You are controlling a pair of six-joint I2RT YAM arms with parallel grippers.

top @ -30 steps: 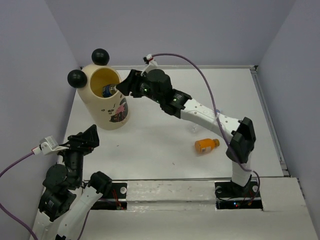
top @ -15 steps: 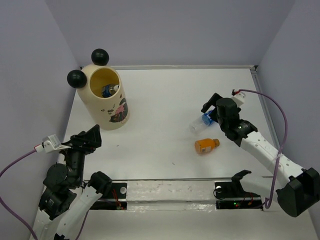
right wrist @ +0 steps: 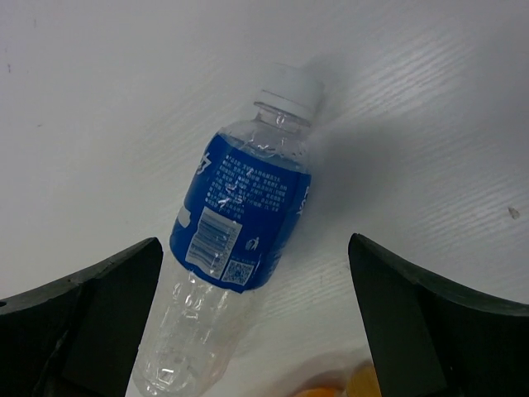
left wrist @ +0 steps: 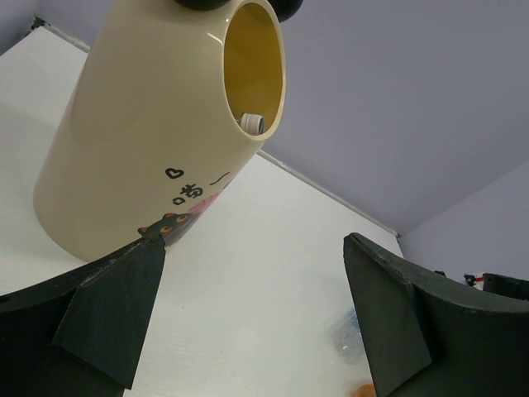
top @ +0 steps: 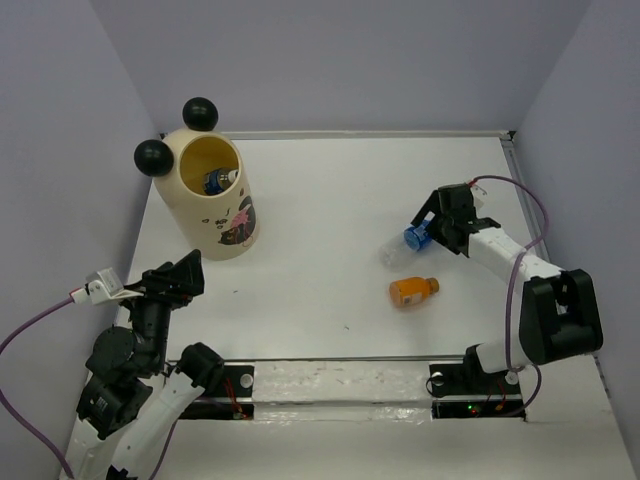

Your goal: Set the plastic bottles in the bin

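I should lower my right gripper onto the clear bottle's blue label (top: 417,236) (right wrist: 240,217), edging left in the top view, and then close it, as its open fingers are still too high to grip the label.
The cream bin (top: 212,205) with two black ball ears stands at the back left, and a bottle (top: 218,181) lies inside it. In the left wrist view the bin (left wrist: 157,141) leans, with a bottle cap (left wrist: 252,124) showing in its mouth. A clear bottle with a blue label (top: 402,244) and an orange bottle (top: 412,290) lie on the table at the right. My right gripper (top: 431,227) hovers open just over the clear bottle (right wrist: 240,223), a finger on either side of it and apart from it (right wrist: 254,248). My left gripper (top: 178,277) is open and empty near the front left (left wrist: 254,244).
Grey walls close the white table (top: 320,260) at the back and on both sides. A raised edge (top: 535,230) runs along the right. The orange bottle (right wrist: 347,385) lies to the right of the clear bottle's base, at the lower edge of the right wrist view.
My right arm has swung from the bin's rim across to the right side, and its jaws now stand wide over the clear bottle. The left arm has barely moved.
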